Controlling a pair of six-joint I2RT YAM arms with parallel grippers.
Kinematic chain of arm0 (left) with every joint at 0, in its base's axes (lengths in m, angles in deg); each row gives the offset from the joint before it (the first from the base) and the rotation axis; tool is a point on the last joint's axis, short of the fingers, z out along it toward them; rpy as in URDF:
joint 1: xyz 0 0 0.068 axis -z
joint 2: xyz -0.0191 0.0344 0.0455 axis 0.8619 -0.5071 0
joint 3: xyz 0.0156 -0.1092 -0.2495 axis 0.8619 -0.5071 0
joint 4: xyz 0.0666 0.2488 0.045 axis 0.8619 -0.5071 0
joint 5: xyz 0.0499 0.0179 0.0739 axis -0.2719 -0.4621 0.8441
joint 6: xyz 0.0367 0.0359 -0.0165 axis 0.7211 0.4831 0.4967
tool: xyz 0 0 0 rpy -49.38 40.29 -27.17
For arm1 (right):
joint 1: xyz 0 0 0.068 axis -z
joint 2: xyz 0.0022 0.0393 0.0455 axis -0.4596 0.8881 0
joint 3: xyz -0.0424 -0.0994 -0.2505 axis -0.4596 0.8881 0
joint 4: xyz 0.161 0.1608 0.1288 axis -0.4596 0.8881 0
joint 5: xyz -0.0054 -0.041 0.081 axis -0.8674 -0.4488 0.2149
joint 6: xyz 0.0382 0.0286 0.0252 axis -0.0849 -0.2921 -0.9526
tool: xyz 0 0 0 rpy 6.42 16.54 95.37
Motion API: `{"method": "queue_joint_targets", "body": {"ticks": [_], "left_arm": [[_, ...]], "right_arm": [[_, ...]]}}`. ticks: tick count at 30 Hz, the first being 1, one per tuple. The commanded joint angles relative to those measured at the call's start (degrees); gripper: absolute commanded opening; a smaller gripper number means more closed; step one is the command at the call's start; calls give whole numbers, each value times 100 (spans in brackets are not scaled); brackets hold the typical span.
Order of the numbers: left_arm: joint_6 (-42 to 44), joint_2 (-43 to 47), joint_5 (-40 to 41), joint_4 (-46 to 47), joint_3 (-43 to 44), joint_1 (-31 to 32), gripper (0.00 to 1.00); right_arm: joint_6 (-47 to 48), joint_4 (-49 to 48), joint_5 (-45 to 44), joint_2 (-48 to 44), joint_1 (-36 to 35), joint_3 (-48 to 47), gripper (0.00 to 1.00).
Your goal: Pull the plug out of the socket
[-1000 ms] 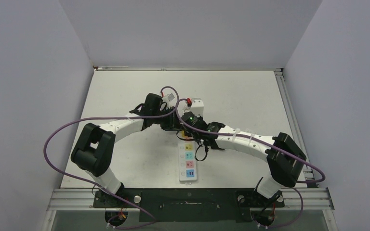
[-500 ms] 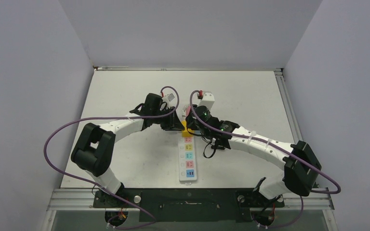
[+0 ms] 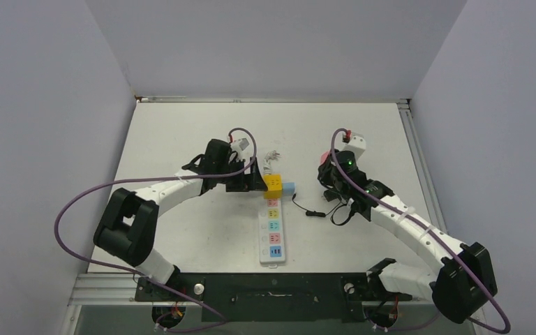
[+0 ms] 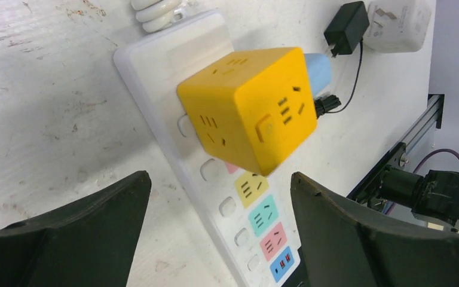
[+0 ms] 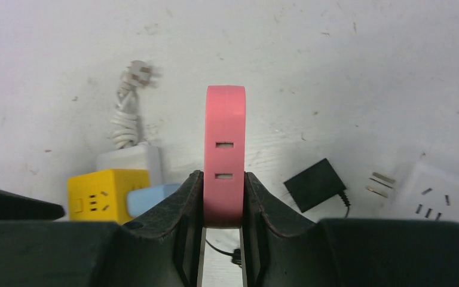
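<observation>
My right gripper will next go down to the bare tabletop between the light blue and black adapters and release the pink plug (image 3: 323,158), now clear of the socket.
The socket (image 3: 273,236) is a long white strip with pastel outlet faces, lying lengthwise in the middle of the table; its far end (image 4: 155,78) fills the left wrist view. A yellow cube adapter (image 3: 273,183) (image 4: 248,113) sits plugged in at that end. My left gripper (image 3: 255,183) (image 4: 220,179) is open, its fingers spread on either side of the strip just short of the cube. My right gripper (image 3: 324,165) (image 5: 223,176) is shut on a flat pink plug (image 5: 225,143) (image 3: 323,158), held in the air to the right of the socket.
A light blue adapter (image 4: 318,72) (image 5: 149,197) lies against the cube's right side. A black adapter (image 5: 315,183) (image 4: 345,21) with a thin cable and a white adapter (image 5: 439,194) lie on the table to the right. The strip's coiled white cord (image 5: 127,113) lies beyond its far end.
My right arm has swung away to the right, carrying the pink plug off from the strip. The left gripper, shut at the strip's far end before, has opened.
</observation>
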Motion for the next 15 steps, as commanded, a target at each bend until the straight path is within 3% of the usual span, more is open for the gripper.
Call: {"method": "queue_joint_targets", "body": {"ticks": [1,8,15], "left_arm": [[353,896,326,278,-126,16,87],[427,1068,580,166,-141,11,90],[376,829,510,23,-58,2,91]], "right_arm": [[431,-283,1349,-97,788,430,6],[677,-566,2333,556,1141,519,7],[651,-615,2146,1173,1215,563,11]]}}
